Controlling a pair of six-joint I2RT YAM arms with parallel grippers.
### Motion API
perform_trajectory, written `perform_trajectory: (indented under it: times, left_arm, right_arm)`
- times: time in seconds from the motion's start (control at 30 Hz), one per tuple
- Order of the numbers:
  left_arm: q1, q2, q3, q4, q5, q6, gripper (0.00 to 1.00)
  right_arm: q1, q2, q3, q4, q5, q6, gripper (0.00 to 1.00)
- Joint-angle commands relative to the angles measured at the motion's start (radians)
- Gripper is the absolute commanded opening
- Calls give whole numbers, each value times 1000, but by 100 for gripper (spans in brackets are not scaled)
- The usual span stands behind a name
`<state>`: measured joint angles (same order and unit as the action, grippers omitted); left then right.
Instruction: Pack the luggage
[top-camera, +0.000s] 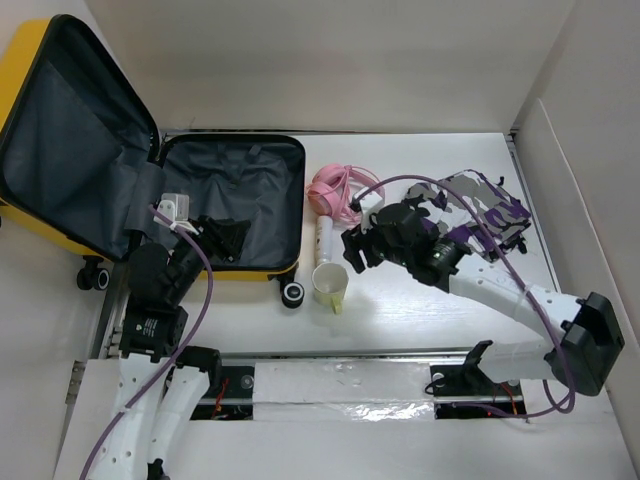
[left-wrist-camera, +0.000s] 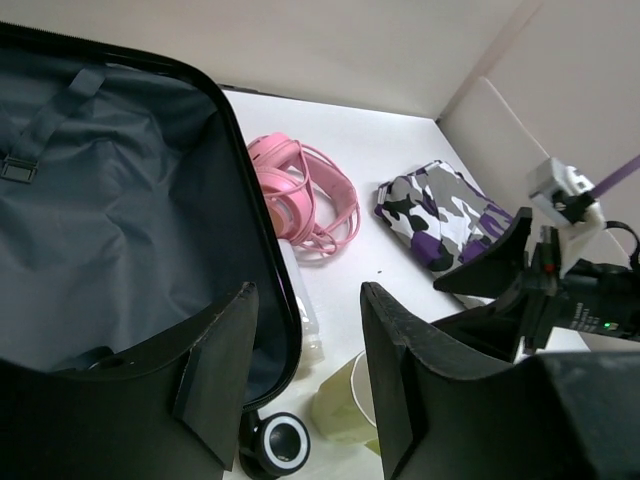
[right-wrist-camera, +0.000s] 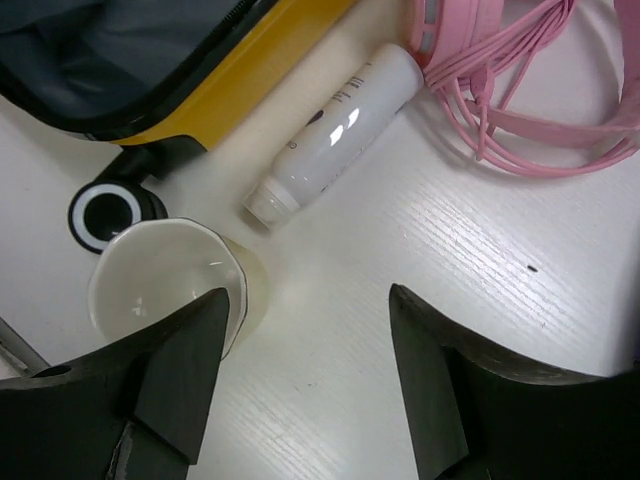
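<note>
My right gripper should next go down and to the left in the top view, onto the cup's facing rim (top-camera: 346, 274) (right-wrist-camera: 243, 283), because its fingers have only bare table between them.
The yellow luggage (top-camera: 262, 268) lies open at the left, its lid (top-camera: 70, 150) propped back and its dark grey lining (left-wrist-camera: 120, 230) bare. My left gripper (top-camera: 222, 240) hovers open and empty over the suitcase's open base (left-wrist-camera: 305, 300). My right gripper (top-camera: 358, 248) is open and empty above the table, just right of a pale yellow cup (right-wrist-camera: 165, 275) and a white bottle (right-wrist-camera: 335, 130). Its jaws (right-wrist-camera: 308, 295) frame bare table. Pink headphones (top-camera: 335, 190) and a purple camouflage pouch (top-camera: 490, 210) lie on the table outside the suitcase.
A black suitcase wheel (right-wrist-camera: 105, 215) sits beside the cup (top-camera: 330, 285). The bottle (top-camera: 322, 238) lies along the suitcase's right wall. White walls enclose the table at the back and right. A metal rail (top-camera: 340, 385) runs along the near edge.
</note>
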<state>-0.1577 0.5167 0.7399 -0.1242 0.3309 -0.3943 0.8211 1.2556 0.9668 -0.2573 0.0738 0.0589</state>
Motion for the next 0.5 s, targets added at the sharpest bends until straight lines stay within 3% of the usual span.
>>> perform_trajectory:
  times: [0.0,0.33,0.43,0.47]
  left_arm:
    - [-2,-7,23,32,-6,5,43]
    - [-2,-23,26,29,-18,5,43]
    - [-2,-21,26,28,-18,6,42]
    - [-2,-30,24,26,-16,6,42]
  right_arm:
    - [19,43,59,23,-29,-8,71]
    - [38,208,85,36,-106,-5,65]
    - [38,241,75,64,-141,2,56]
    - [38,264,75,76,-147,1,46]
